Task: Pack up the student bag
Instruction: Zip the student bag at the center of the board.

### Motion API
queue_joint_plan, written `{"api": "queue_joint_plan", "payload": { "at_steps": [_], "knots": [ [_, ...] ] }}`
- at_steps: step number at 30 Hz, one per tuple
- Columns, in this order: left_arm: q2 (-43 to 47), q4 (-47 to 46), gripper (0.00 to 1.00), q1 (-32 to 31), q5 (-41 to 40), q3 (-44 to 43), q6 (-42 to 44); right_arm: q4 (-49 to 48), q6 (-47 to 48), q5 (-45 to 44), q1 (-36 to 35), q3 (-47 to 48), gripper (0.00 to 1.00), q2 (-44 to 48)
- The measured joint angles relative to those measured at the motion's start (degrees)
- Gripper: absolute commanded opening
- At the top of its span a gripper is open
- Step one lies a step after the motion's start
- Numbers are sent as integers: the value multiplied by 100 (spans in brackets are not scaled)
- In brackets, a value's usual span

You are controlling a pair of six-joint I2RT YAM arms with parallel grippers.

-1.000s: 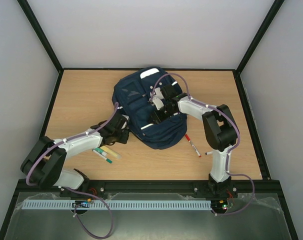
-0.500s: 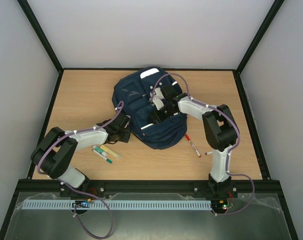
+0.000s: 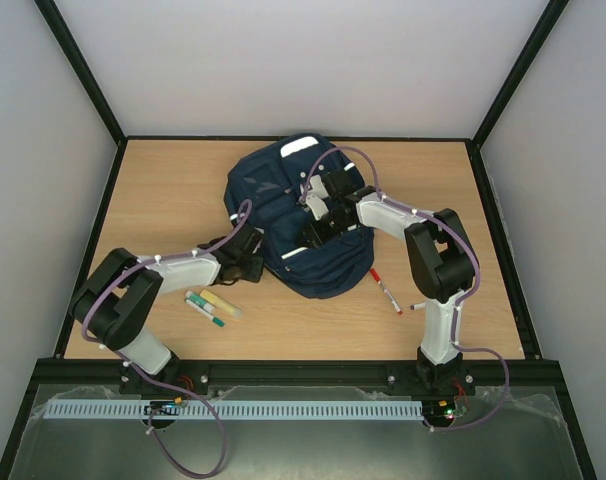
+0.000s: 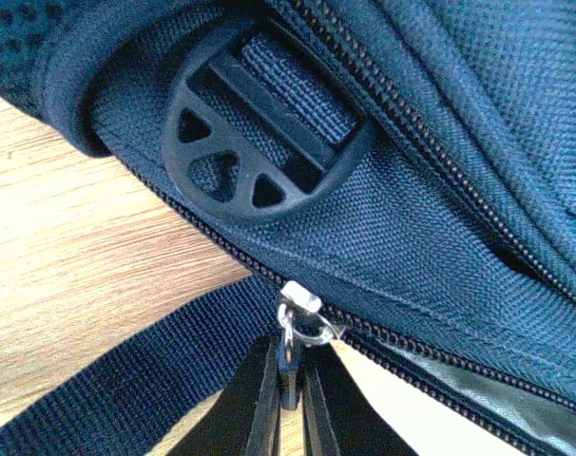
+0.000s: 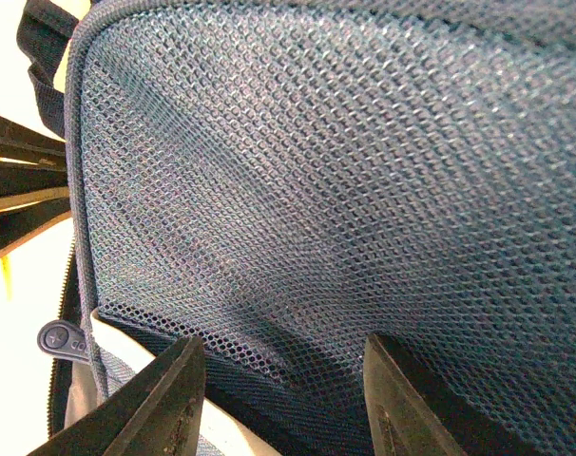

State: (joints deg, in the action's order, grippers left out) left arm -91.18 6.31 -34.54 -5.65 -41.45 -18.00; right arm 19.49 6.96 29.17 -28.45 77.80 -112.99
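Observation:
I will pull my left gripper along the zipper to the bag's near end [image 3: 319,292], which lies to its right in the top view, and then release the zipper pull.
The student bag [image 3: 293,215], navy with white stripes, lies in the middle of the table. My left gripper [image 3: 255,266] is at its lower left edge. In the left wrist view that gripper [image 4: 290,380] is shut on the dark zipper pull [image 4: 288,366], which hangs from a silver slider [image 4: 300,302] below a black strap buckle [image 4: 259,128]. My right gripper [image 3: 318,225] rests on top of the bag. In the right wrist view its jaws [image 5: 280,361] stand apart against the bag's blue mesh panel [image 5: 345,180], with nothing clearly pinched between them.
A green marker [image 3: 205,310] and a pale yellow stick [image 3: 221,303] lie on the wood left of the bag. A red pen [image 3: 386,291] and a small dark pen [image 3: 418,306] lie on the right. A loose dark strap [image 4: 126,380] crosses the table under the left gripper.
The left arm has folded inward, its elbow swinging up and to the right, while its gripper stays at the bag's lower left edge. The right arm has not moved.

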Motion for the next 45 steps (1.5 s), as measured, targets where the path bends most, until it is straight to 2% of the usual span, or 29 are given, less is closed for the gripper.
{"api": "queue_joint_plan", "payload": {
  "at_steps": [13, 24, 32, 39, 41, 45],
  "knots": [
    [549, 402, 2, -428, -17, 98, -155, 0, -20, 46, 31, 2, 46, -42],
    [706, 356, 2, -1639, 387, 323, -369, 0, -59, 70, 42, 4, 45, -83],
    [118, 223, 2, -2448, 501, -251, -302, 2, -57, 70, 44, 4, 45, -87],
    [-337, -138, 3, -2658, 555, -667, -170, 90, -52, 61, 131, 2, 45, -26],
    [-463, -236, 9, -2680, 592, -774, -114, 179, -52, 66, 197, -2, 45, 46],
    [-597, -341, 37, -2747, 704, -968, 55, 463, 31, -122, 531, -94, 46, 382]
  ]
}}
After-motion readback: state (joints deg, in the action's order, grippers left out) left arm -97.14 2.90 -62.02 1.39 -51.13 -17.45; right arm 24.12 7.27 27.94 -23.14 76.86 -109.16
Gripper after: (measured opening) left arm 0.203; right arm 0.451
